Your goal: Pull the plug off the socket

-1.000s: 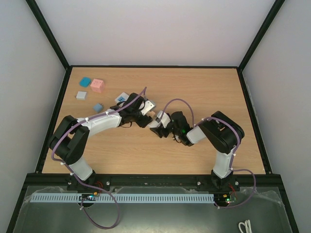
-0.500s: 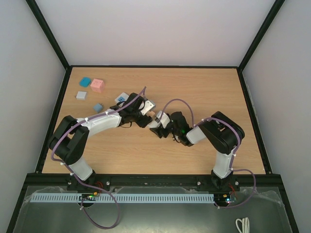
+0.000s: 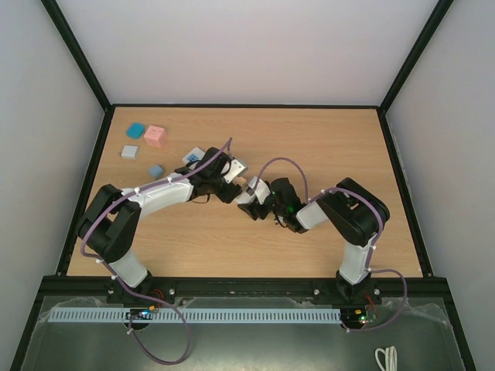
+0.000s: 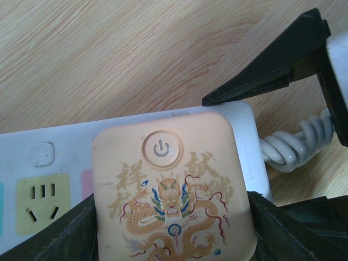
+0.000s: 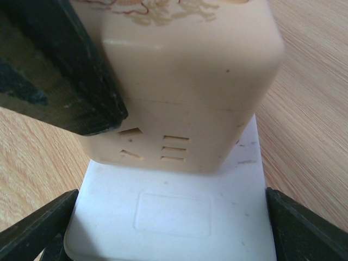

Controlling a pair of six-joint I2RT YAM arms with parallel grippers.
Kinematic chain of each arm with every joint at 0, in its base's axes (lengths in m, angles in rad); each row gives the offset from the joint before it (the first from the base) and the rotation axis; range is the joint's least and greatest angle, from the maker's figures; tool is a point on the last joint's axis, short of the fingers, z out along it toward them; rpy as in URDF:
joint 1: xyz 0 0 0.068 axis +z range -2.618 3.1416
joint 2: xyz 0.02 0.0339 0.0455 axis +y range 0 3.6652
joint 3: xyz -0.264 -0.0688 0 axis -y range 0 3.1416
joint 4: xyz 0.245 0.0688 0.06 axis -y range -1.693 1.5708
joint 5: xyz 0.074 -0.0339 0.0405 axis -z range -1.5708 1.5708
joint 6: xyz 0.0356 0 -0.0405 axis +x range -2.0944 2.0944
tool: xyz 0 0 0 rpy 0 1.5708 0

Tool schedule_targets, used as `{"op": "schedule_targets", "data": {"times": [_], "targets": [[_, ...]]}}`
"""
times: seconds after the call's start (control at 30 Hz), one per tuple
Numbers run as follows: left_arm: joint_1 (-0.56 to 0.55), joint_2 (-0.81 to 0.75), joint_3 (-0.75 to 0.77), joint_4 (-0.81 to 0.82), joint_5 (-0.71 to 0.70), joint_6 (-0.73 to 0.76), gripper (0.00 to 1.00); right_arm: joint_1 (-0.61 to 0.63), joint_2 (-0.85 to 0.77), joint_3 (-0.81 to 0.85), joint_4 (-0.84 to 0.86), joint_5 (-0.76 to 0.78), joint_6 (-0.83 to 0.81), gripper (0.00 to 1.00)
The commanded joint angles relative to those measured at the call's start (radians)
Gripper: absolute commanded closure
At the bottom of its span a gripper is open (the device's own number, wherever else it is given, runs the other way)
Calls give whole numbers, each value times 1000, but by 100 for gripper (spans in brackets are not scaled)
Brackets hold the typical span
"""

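The clear wood by the light blue block is to the left of my left gripper in the top view, so I will lift the plug over there, lower it and let it go.
The plug [image 4: 171, 179] is a cream cube with a power button and a dragon print. It sits in the socket [image 4: 60, 141], a white power strip with a yellow outlet beside it. My left gripper [image 4: 173, 220] is shut on the plug, one black finger against each side. In the right wrist view the plug [image 5: 185, 81] rises from the socket's [image 5: 239, 179] end, and my right gripper [image 5: 171, 217] is shut across that end. The left gripper's finger [image 5: 60, 70] shows against the plug. A coiled white cord [image 4: 296, 141] leaves the strip. From above, both grippers meet mid-table [image 3: 240, 189].
Small blocks lie at the table's far left: a blue one [image 3: 136, 129], a pink one [image 3: 155, 136], a grey one [image 3: 129, 152] and a light blue one [image 3: 156, 170]. A black frame edges the wooden table [image 3: 332, 139].
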Motion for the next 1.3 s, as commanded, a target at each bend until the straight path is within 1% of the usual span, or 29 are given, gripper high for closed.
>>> {"op": "schedule_targets", "data": {"times": [0.0, 0.1, 0.2, 0.5, 0.67, 0.83, 0.97, 1.1, 1.17, 1.27], "targets": [[5, -87, 52, -6, 160, -41, 83, -5, 4, 16, -43, 91, 11, 58], [35, -96, 44, -1, 220, -59, 83, -5, 7, 17, -42, 91, 12, 58], [37, -108, 35, 15, 207, -50, 83, -5, 7, 19, -44, 92, 11, 59], [22, -118, 6, 28, 47, 3, 84, -5, 5, 18, -47, 92, 12, 59], [60, -137, 9, 5, 102, -23, 84, -5, 4, 20, -53, 91, 10, 58], [104, -166, -7, -6, 113, -24, 84, -5, 3, 20, -60, 75, 14, 58], [182, -193, -12, -18, 167, -33, 84, -5, -5, 20, -71, 60, 11, 58], [295, -198, 8, -81, 257, -5, 84, -5, -8, 20, -78, 54, 10, 58], [373, -209, 13, -109, 313, 8, 82, -5, -12, 22, -89, 47, 5, 58], [507, -231, -3, -151, 402, 70, 80, -5, -21, 23, -107, 38, 0, 58]]}}
